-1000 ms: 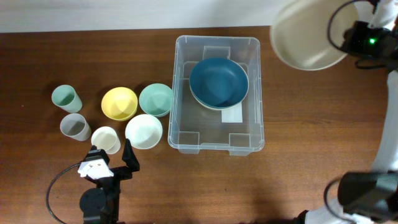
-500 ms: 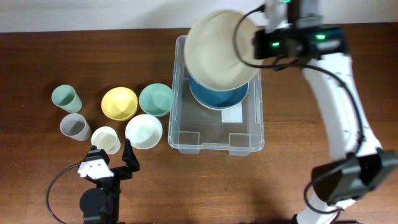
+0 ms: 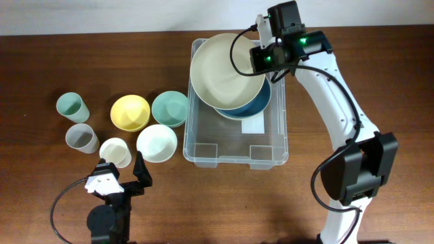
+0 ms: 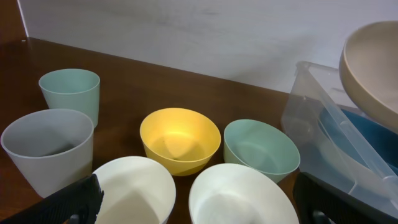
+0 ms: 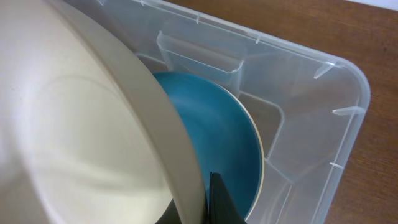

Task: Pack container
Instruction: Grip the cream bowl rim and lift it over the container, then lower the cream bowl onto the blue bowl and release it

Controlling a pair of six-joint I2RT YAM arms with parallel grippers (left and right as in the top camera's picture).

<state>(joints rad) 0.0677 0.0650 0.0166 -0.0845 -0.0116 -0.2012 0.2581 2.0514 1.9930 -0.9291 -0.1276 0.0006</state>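
Observation:
The hollow of the blue bowl (image 3: 258,107) (image 5: 217,143) is open below. My right gripper should next lower the large cream bowl until it sits inside, then release the cream bowl's rim.
The clear plastic container (image 3: 203,146) stands at the table's middle with a large blue bowl (image 3: 258,107) inside it at the far end. My right gripper (image 3: 263,62) is shut on the rim of a large cream bowl (image 3: 220,68) and holds it tilted over the blue bowl and the container's far left part. In the right wrist view the cream bowl (image 5: 74,124) fills the left, the blue bowl (image 5: 217,143) lies under it, and the container's wall (image 5: 323,93) shows. My left gripper (image 3: 122,177) is open and empty, low near the front left.
Left of the container stand a yellow bowl (image 3: 129,112), a green bowl (image 3: 169,108), a white bowl (image 3: 156,142), a green cup (image 3: 71,107), a grey cup (image 3: 81,138) and a white cup (image 3: 115,151). A white label (image 3: 254,125) lies on the container's base.
My right arm has swung left from the far right corner, carrying the cream bowl down over the container. The left arm has not moved.

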